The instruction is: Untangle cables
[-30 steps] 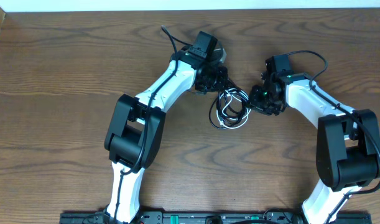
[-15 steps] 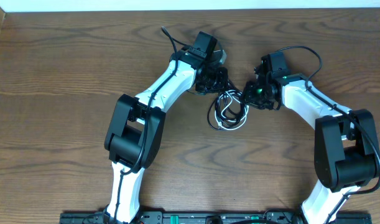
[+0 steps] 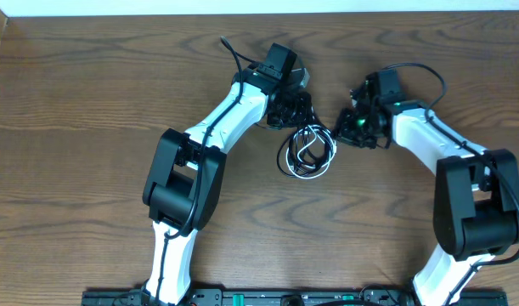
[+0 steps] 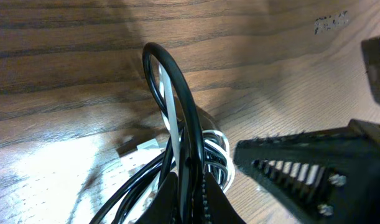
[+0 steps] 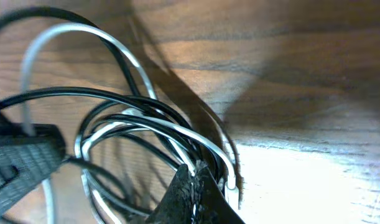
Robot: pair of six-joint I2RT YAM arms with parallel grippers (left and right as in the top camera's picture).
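Next, my left gripper draws the piece of black cable outward and up from the bundle toward the bare wood beyond, and the cable will slip out of the closed fingers. It arches over the white cable (image 4: 170, 109).
The white and black cables (image 3: 308, 151) lie tangled in loops on the table between my two arms. My left gripper (image 3: 298, 116) reaches the top of the bundle. In the left wrist view it (image 4: 191, 193) is shut on a strand of the black cable (image 4: 177, 87), which arches up over the white cable (image 4: 170, 109). My right gripper (image 3: 339, 130) sits at the bundle's right edge. The right wrist view shows it (image 5: 193, 175) shut, with nothing pinched at its tips and white and black cable (image 5: 102, 93) loops just beyond.
Brown wooden table (image 3: 89, 93) all round. The other arm's ribbed finger (image 4: 308, 168) stands close to the right in the left wrist view. A white plug end (image 4: 140, 147) lies flat on the wood. The arms' own thick black wires (image 3: 416, 72) arch above the wrists.
My right gripper has gone from partly open to shut at the bundle's right edge and shifted slightly left. The loops have spread a little. The left arm has not moved.
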